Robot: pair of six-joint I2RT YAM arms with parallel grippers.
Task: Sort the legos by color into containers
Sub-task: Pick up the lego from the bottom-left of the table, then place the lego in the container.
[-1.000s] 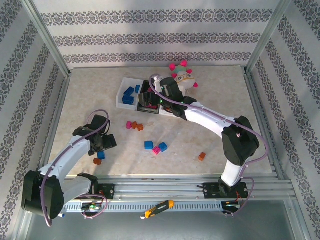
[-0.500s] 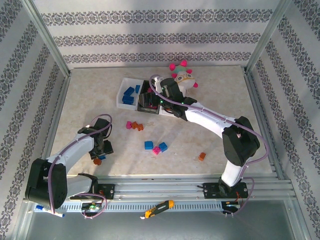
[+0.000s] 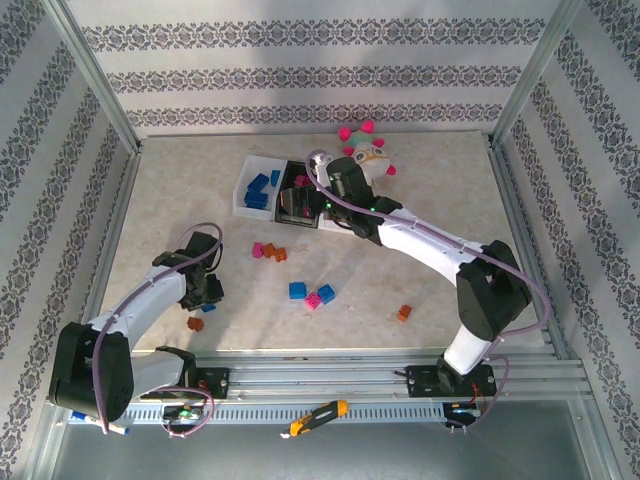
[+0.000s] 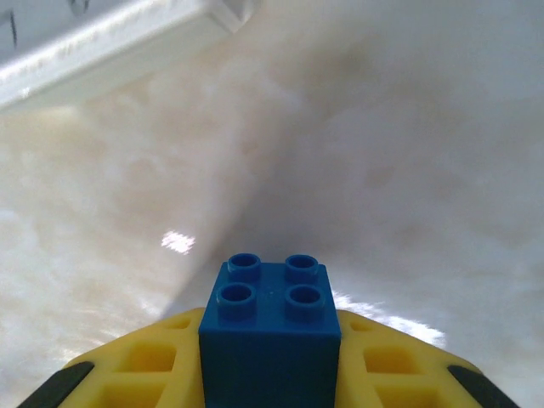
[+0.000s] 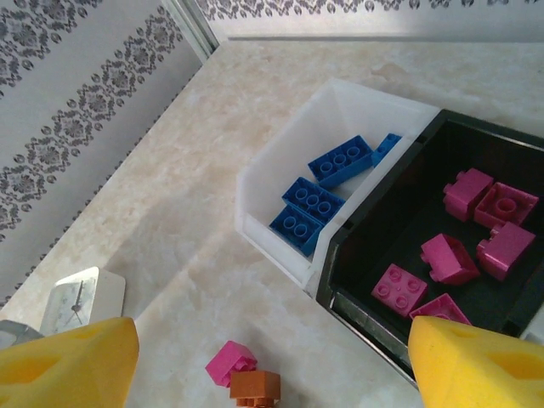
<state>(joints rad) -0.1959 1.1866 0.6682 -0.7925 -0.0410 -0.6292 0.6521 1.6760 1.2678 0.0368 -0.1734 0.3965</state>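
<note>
Next, my left gripper rises from the table and swings outward over the white bin to release the blue lego, because that bin holds only blue legos.
My left gripper (image 3: pixel 205 296) is low over the table at the near left, shut on a blue lego (image 4: pixel 272 327) that sits studs-up between its yellow fingers (image 4: pixel 144 365). An orange lego (image 3: pixel 195 323) lies just beside it. My right gripper (image 3: pixel 300 200) hovers open above the containers. The white bin (image 5: pixel 280 246) holds several blue legos (image 5: pixel 310 200), and the black bin (image 5: pixel 365 297) holds several pink ones (image 5: pixel 446 257). A pink lego (image 5: pixel 228 361) and an orange one (image 5: pixel 255 387) lie together below the open fingers. More loose legos (image 3: pixel 312 295) lie mid-table, plus an orange one (image 3: pixel 404 313).
A plush toy with pink spikes (image 3: pixel 368 155) sits behind the bins. The right arm covers most of a further white bin (image 3: pixel 335 222). Metal frame posts and patterned walls enclose the table. A box cutter (image 3: pixel 318 415) lies on the front rail.
The left gripper has dropped to the table and closed on the blue lego. The right gripper stayed open over the bins, shifting only slightly.
</note>
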